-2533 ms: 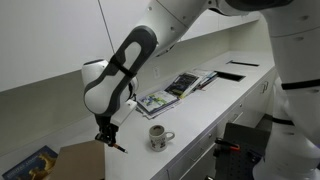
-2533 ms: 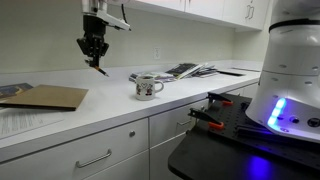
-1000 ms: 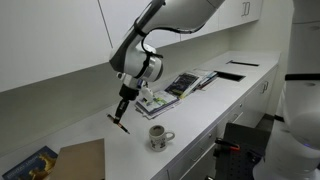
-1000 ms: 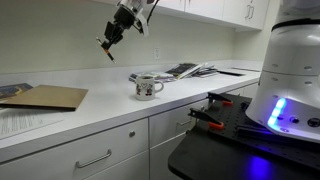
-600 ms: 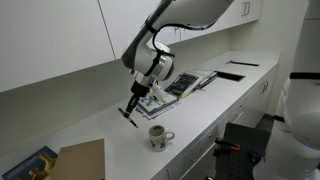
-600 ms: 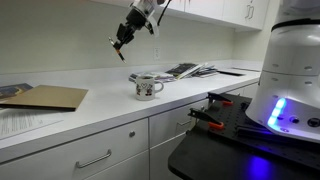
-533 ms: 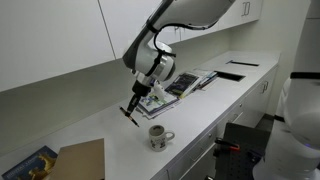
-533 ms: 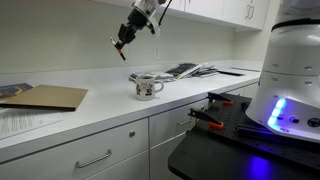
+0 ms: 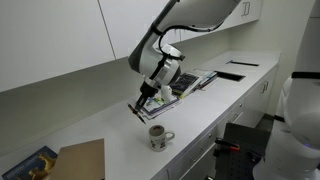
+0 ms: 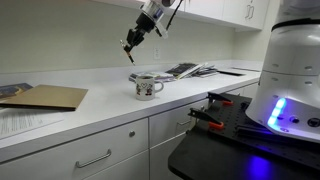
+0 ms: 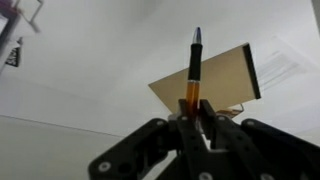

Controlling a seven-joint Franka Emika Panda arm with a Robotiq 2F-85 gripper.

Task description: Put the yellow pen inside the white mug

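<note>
I will move my gripper over the mug's open top and tilt it more upright before I lower the pen (image 9: 139,112) inside.
My gripper (image 9: 143,101) is shut on the yellow pen (image 11: 194,75), which sticks out beyond the fingertips with its dark tip away from me. In both exterior views the gripper (image 10: 131,46) hangs tilted in the air above the counter, up and a little to the side of the white mug (image 9: 158,137). The mug (image 10: 146,87) stands upright on the white counter, with a dark print on its wall. The pen (image 9: 139,112) shows as a thin short stick below the fingers, apart from the mug.
A brown cardboard sheet (image 9: 82,160) lies on the counter, also in the other exterior view (image 10: 45,97) and the wrist view (image 11: 210,80). Magazines (image 9: 180,88) lie further along the counter. White wall cabinets hang above. A white robot base (image 10: 292,70) stands beside the counter.
My arm has carried the pen up from over the cardboard and sideways along the counter toward the mug. The gripper has stayed shut on the pen; the mug has not moved.
</note>
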